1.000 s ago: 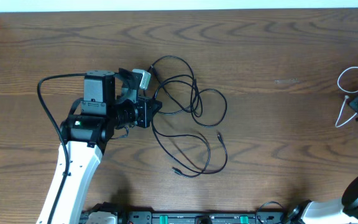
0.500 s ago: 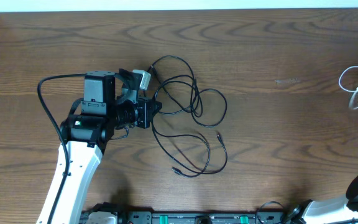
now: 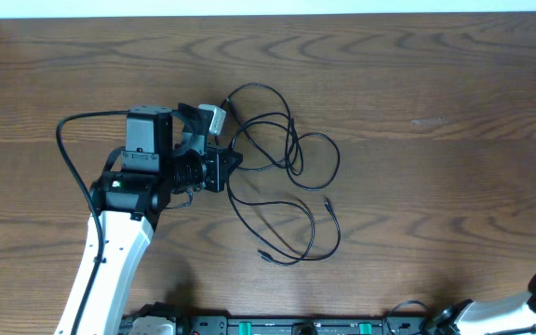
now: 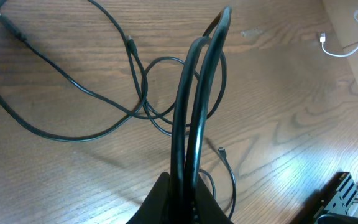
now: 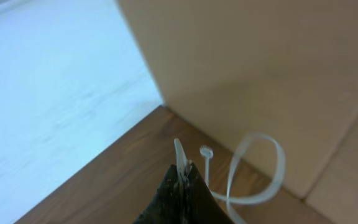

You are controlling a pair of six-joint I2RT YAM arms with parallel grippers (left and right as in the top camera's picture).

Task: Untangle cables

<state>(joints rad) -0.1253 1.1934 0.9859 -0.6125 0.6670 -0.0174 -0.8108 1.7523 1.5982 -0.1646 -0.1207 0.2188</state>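
Observation:
The wood [image 5: 153, 157] beside the beige box's side is below my right gripper, so I need to lower the gripper toward that wood and release the white cable [image 5: 253, 168] there.
A tangle of thin black cables [image 3: 292, 140] lies on the wooden table just right of my left gripper [image 3: 228, 161]. The left gripper [image 4: 183, 198] is shut on two black cable strands [image 4: 194, 93] and holds them up off the table. More loops lie on the wood behind [image 4: 61, 137]. My right gripper [image 5: 182, 180] is shut on the white cable [image 5: 253, 168]. That cable loops beside it, with its small plug end [image 5: 206, 151] hanging free. The right gripper is outside the overhead view. The white cable also shows far off in the left wrist view [image 4: 344, 46].
The left arm's thick black lead [image 3: 63, 140] arcs over the table's left side. A rail with electronics [image 3: 277, 326] runs along the front edge. A beige box wall [image 5: 260, 62] stands close to the right gripper, past the table's corner.
The right gripper has carried the white cable rightwards, out of the overhead view. The left arm and the black tangle have not moved.

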